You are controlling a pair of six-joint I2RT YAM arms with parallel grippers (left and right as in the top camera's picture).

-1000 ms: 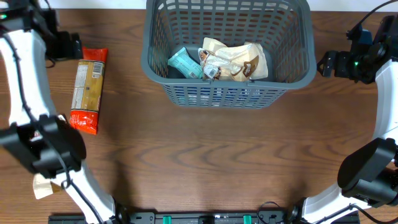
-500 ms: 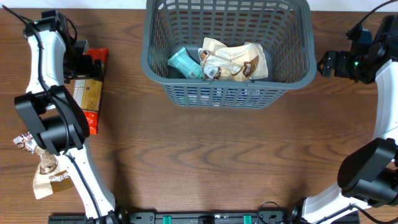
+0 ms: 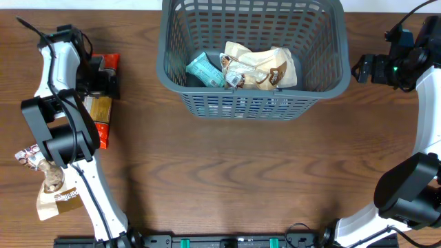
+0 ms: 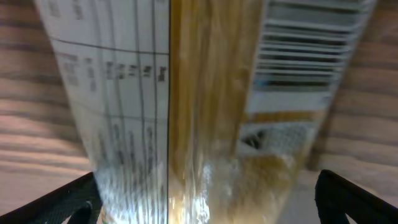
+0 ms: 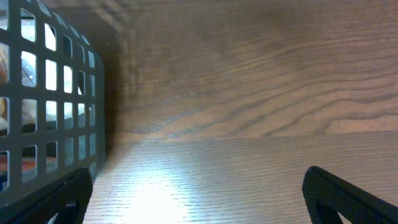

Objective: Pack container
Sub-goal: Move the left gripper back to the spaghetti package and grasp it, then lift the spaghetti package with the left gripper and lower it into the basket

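Observation:
My left gripper will stay low over the spaghetti packet, over its far half (image 4: 194, 200), and close in on its long edges, since the packet is between my spread fingers.
The dark grey lattice basket (image 3: 207, 103) stands at the back centre and holds a teal packet (image 3: 204, 70) and beige snack packets (image 3: 262, 65). An orange spaghetti packet (image 3: 97, 114) with a label panel lies flat on the table at the left. My left gripper (image 3: 103, 77) is low over its far half. In the left wrist view the packet (image 4: 205, 93) fills the space between my spread fingers (image 4: 59, 202). My right gripper (image 3: 358, 69) is open and empty just right of the basket, whose wall (image 5: 56, 93) shows in the right wrist view.
A beige and brown packet (image 3: 56, 200) with a white and red printed end lies at the front left near the table edge, partly behind my left arm. Bare wood table (image 5: 249, 124) lies under my right gripper (image 5: 199, 199).
My left arm has brought its gripper down over the orange packet. The right arm has not moved.

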